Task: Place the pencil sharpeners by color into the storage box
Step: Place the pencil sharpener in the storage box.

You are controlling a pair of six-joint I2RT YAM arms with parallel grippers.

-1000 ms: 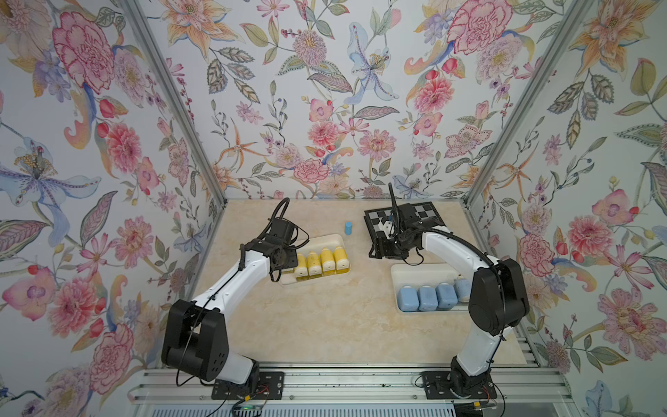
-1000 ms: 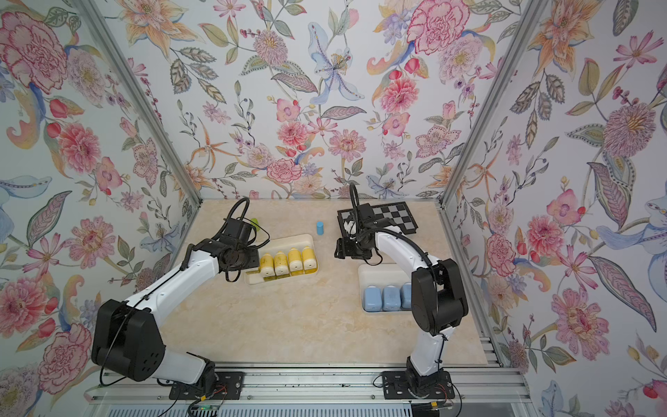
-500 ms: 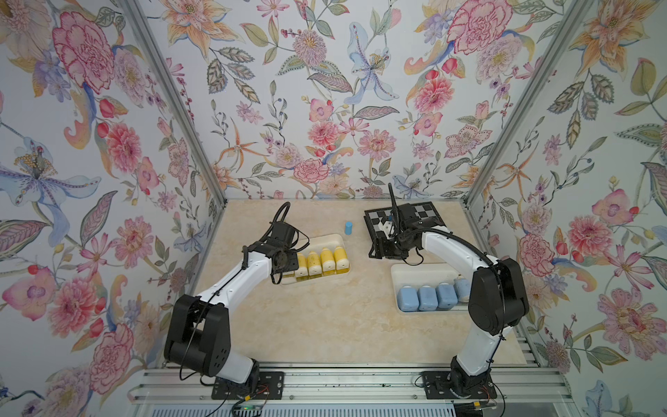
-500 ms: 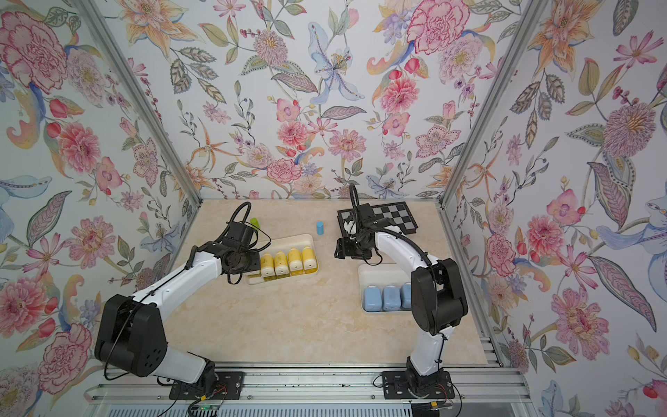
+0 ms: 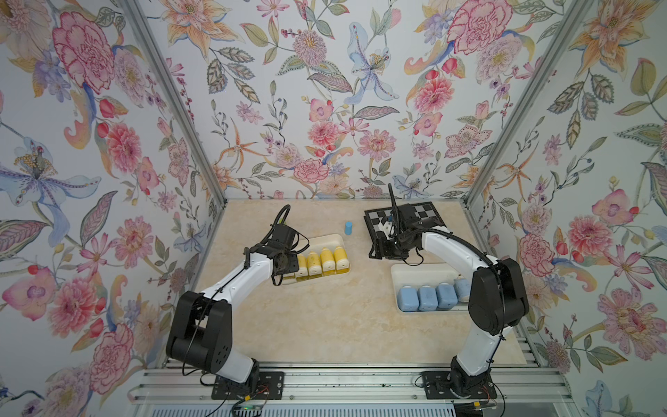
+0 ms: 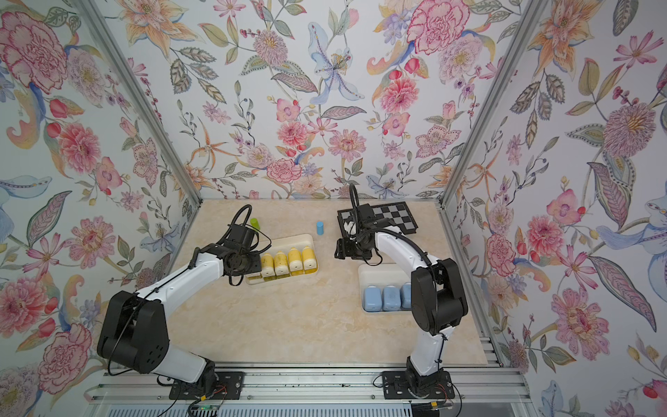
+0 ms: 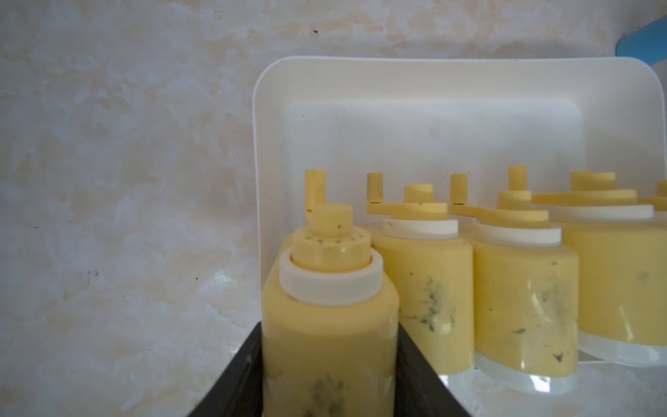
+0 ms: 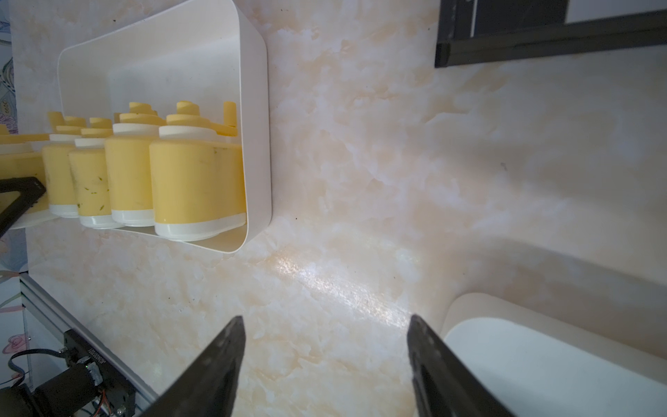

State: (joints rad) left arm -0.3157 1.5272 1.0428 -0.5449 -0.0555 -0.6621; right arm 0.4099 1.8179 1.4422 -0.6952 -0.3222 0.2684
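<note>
The yellow sharpener in my left gripper still hangs above its row, so next my left gripper needs to go down into the gap [image 6: 255, 278] [image 7: 283, 222] beside the box's end and let go of the sharpener there.
Several yellow pencil sharpeners [image 5: 321, 261] lie in a row in the white storage box [image 5: 326, 238] left of centre. My left gripper [image 5: 285, 265] is at the row's left end, over the box's left rim. In the left wrist view it [image 7: 330, 361] is shut on one more yellow pencil sharpener [image 7: 330, 317], black fingers [image 7: 245, 372] pressed to both sides. Several pale-blue sharpeners [image 5: 427, 296] lie in a second white box [image 5: 415, 269] at the right. My right gripper [image 5: 382, 249] hovers open over bare table; its wrist view [image 8: 325, 343] shows nothing between the fingers.
A small blue upright cylinder [image 5: 348, 228] stands behind the yellow box. A small green cylinder [image 6: 254, 222] stands behind my left wrist. A black-and-white checkerboard [image 5: 422, 216] lies at the back right, under the right arm. Floral walls close in on three sides.
The left arm has moved down slightly with the yellow sharpener still gripped. The right arm has not moved.
</note>
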